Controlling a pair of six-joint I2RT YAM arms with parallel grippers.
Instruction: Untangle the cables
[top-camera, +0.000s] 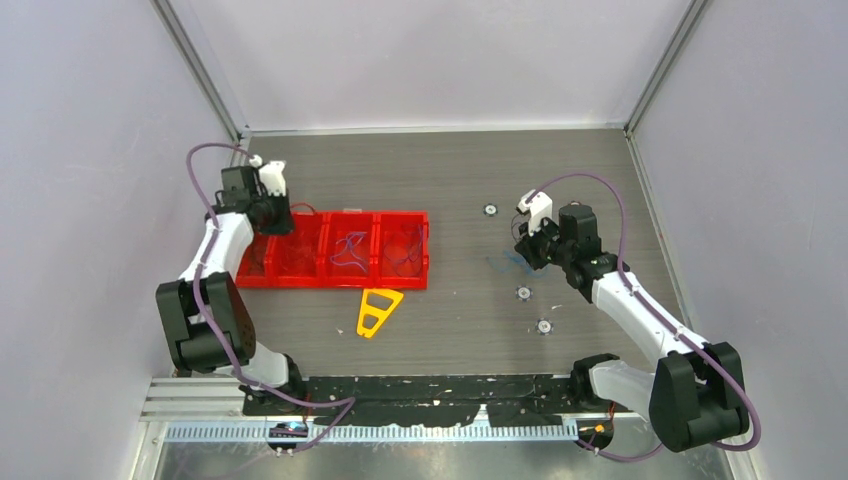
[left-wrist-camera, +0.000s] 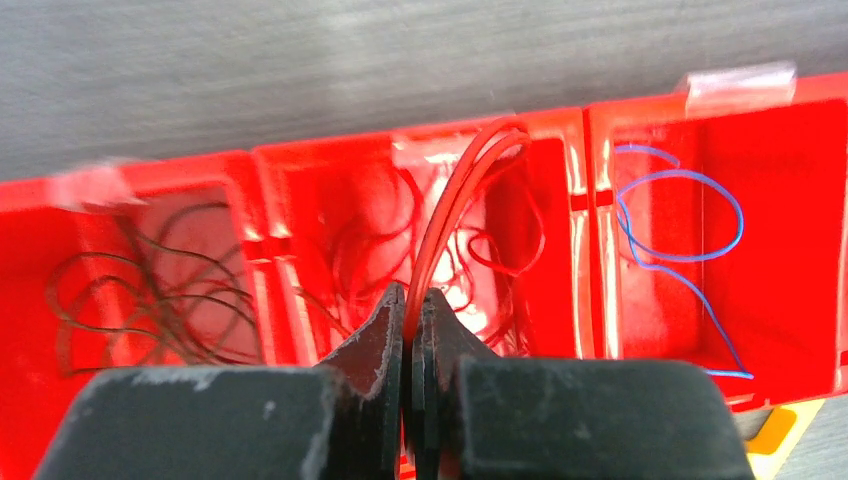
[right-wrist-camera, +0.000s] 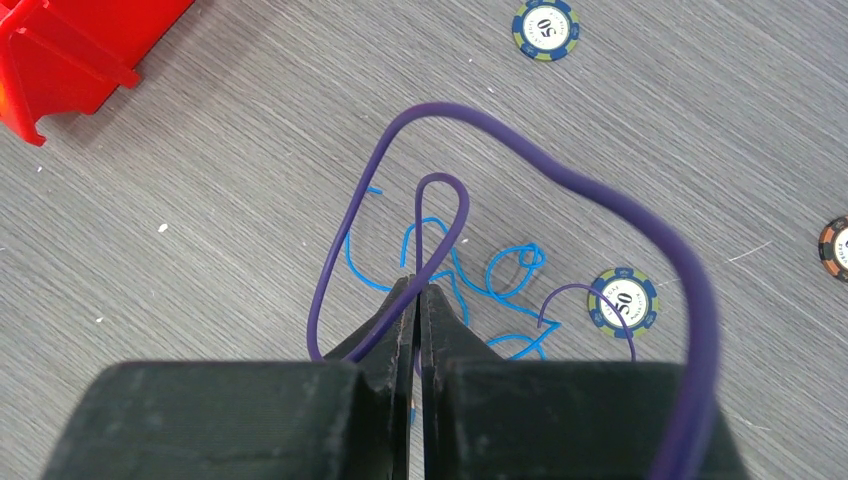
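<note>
My left gripper should next move down toward the red tray's middle section (top-camera: 305, 255) (left-wrist-camera: 385, 250) of matching red cables, which is below it, and let go of the red cable there.
My left gripper (left-wrist-camera: 410, 295) is shut on a red cable (left-wrist-camera: 470, 175) that arches up over the middle compartment of a red tray (left-wrist-camera: 590, 200). More red cables (left-wrist-camera: 360, 240) lie in that compartment. Dark cables (left-wrist-camera: 140, 290) lie in the one to its left and a blue cable (left-wrist-camera: 690, 215) in the one to its right. In the top view this gripper (top-camera: 272, 222) hangs over the tray's left end (top-camera: 262, 280). My right gripper (right-wrist-camera: 417, 285) is shut on a purple cable (right-wrist-camera: 440, 185) well above the table. A light blue cable (right-wrist-camera: 500, 285) lies tangled under it and also shows in the top view (top-camera: 503, 265), next to the right gripper (top-camera: 524, 250).
A yellow triangular piece (top-camera: 378, 312) lies in front of the tray. Poker chips (top-camera: 490, 209) (top-camera: 522, 293) lie around the right gripper,, (top-camera: 544, 326); in the right wrist view one chip (right-wrist-camera: 622, 297) lies beside the blue cable. The tray's corner (right-wrist-camera: 70, 50) shows at upper left.
</note>
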